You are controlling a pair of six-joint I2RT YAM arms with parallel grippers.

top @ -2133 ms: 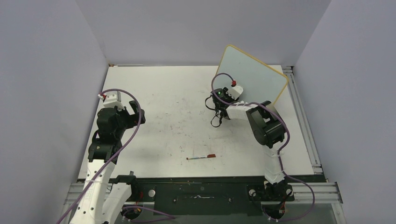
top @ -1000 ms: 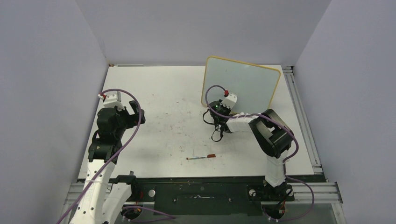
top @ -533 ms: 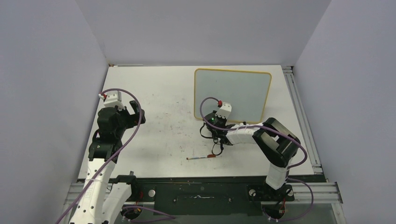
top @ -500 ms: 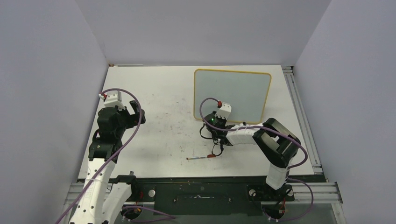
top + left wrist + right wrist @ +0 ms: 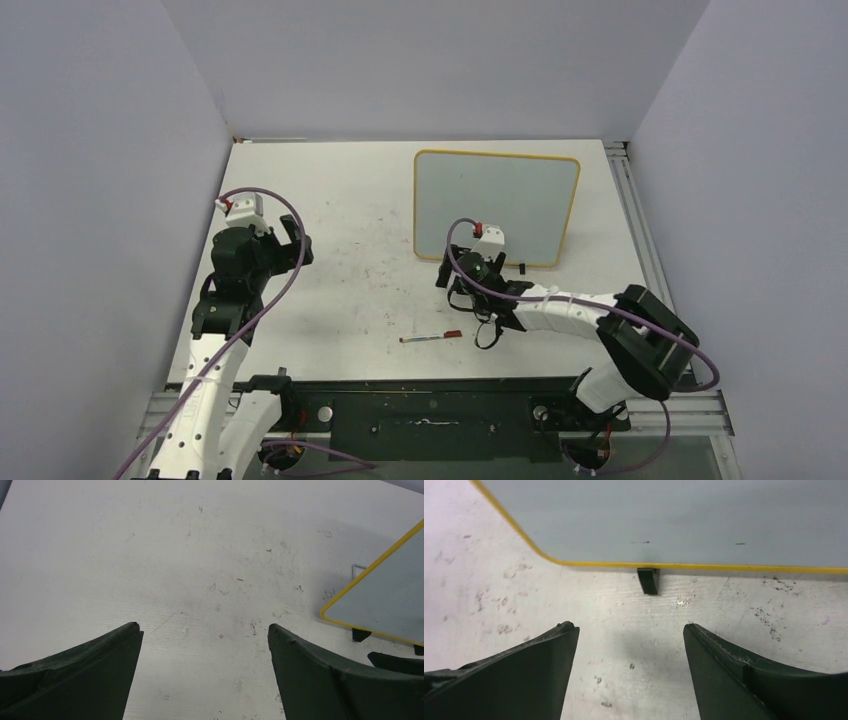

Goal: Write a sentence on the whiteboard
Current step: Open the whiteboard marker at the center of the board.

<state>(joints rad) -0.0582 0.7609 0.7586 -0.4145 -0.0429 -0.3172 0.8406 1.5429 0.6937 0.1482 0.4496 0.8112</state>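
Note:
I will move my right gripper back, away from the whiteboard [image 5: 497,207], next. Then I will turn it and lower it onto the marker's white body.
The whiteboard [image 5: 497,207] with its yellow frame stands at the back right of the table, its near edge resting on small black feet [image 5: 647,580]. No sentence shows on it; its face [image 5: 684,515] carries only two tiny dark flecks. My right gripper [image 5: 466,272] sits just in front of that near edge, open, with bare table between its fingers [image 5: 629,625]. My left gripper [image 5: 290,240] hovers open over the left half of the table, empty [image 5: 204,627], and the board's corner [image 5: 385,595] lies off to its right. A thin marker with a red cap [image 5: 432,337] lies near the front.
The white table [image 5: 360,200] is scuffed with small dark marks. A metal rail [image 5: 645,260] runs along its right edge, and grey walls close in three sides. The black base bar [image 5: 430,410] spans the front.
The right gripper turned the board square to the table, then opened, let go of its near edge and drew back slightly; its elbow swung to the lower right. The left arm barely moved.

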